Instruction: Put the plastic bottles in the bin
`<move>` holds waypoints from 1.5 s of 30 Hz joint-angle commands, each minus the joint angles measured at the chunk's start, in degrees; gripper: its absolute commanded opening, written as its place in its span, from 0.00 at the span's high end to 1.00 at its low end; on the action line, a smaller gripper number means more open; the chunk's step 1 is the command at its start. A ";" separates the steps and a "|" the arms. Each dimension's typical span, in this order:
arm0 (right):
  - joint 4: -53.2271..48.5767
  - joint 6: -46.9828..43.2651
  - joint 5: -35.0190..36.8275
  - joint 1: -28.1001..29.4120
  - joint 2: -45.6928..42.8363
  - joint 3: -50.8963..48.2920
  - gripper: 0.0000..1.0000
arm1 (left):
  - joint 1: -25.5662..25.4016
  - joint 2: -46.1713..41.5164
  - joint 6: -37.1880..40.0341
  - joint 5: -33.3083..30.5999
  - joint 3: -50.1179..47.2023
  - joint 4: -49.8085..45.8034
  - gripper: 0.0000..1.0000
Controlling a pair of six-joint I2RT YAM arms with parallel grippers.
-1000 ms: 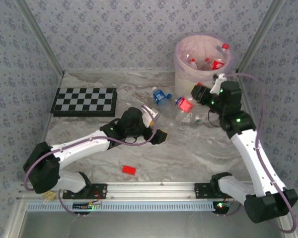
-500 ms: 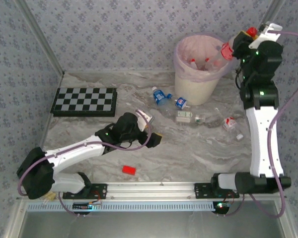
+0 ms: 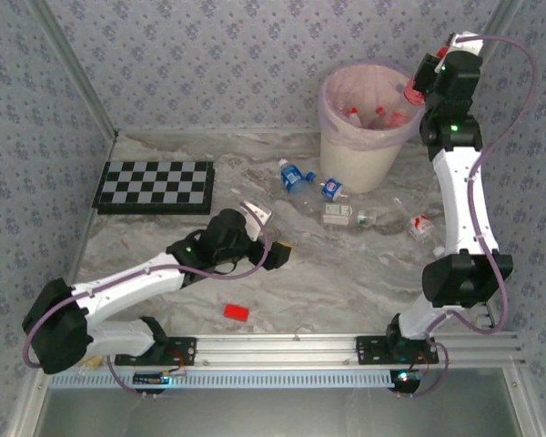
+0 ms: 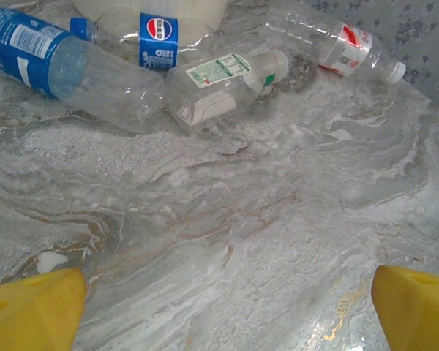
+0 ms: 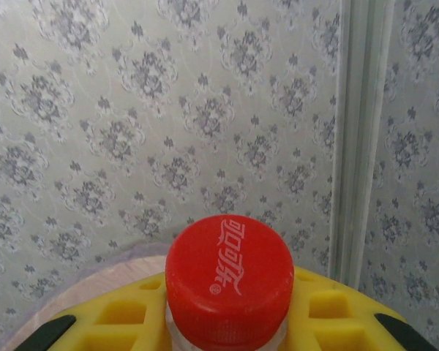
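Observation:
My right gripper should move down next toward the pink-lined opening point(image 3: 394, 102) point(image 5: 106, 287) and let go of the red-capped bottle inside, because the lower end of the held bottle already hangs at the bin's rim.
My right gripper point(image 3: 422, 80) is raised at the right rim of the cream bin point(image 3: 346, 155) and is shut on a red-capped bottle point(image 3: 409, 89). In the right wrist view the red cap point(image 5: 229, 278) sits between the yellow fingers point(image 5: 110, 322). Up to 3 red-capped bottles point(image 3: 379, 113) lie inside the bin. On the table lie a blue-label bottle point(image 3: 294, 175) point(image 4: 29, 47), a Pepsi bottle point(image 3: 330, 188) point(image 4: 157, 40), a green-and-white-label bottle point(image 3: 338, 214) point(image 4: 223, 80) and a red-label bottle point(image 3: 421, 226) point(image 4: 344, 47). My left gripper point(image 3: 280, 253) point(image 4: 227, 322) is low over the marble, open and holding nothing.
A folded chessboard point(image 3: 155, 187) lies at the back left. A small flat red block point(image 3: 237, 311) sits near the front edge. The pink liner's edge point(image 5: 80, 281) shows below the held bottle. Patterned walls close in the back and both sides.
My right arm has lifted the red-capped bottle from well above the table beside the bin up to the bin's right rim. The left arm has drawn back slightly towards the front left.

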 commanded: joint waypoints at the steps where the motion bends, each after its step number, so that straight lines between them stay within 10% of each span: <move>1: -3.28 1.34 0.37 -0.29 1.29 -0.56 1.00 | -0.12 -0.14 -0.89 -1.48 0.27 -0.57 0.00; 27: -6.06 11.30 -3.16 2.66 5.88 -18.90 1.00 | 0.09 5.04 -2.69 -4.38 3.82 -4.95 0.00; 32: -7.97 8.49 -0.61 2.75 1.94 -15.22 0.78 | 0.18 5.04 -2.91 -4.38 3.96 -4.87 0.00; 39: -7.62 4.93 4.37 0.86 -5.71 -12.08 0.21 | 0.32 6.00 -3.57 -3.15 3.91 -3.23 0.00; 45: -8.55 3.75 1.72 -2.18 -7.50 -6.96 0.21 | 1.22 8.10 -4.25 -2.38 4.85 -2.28 0.00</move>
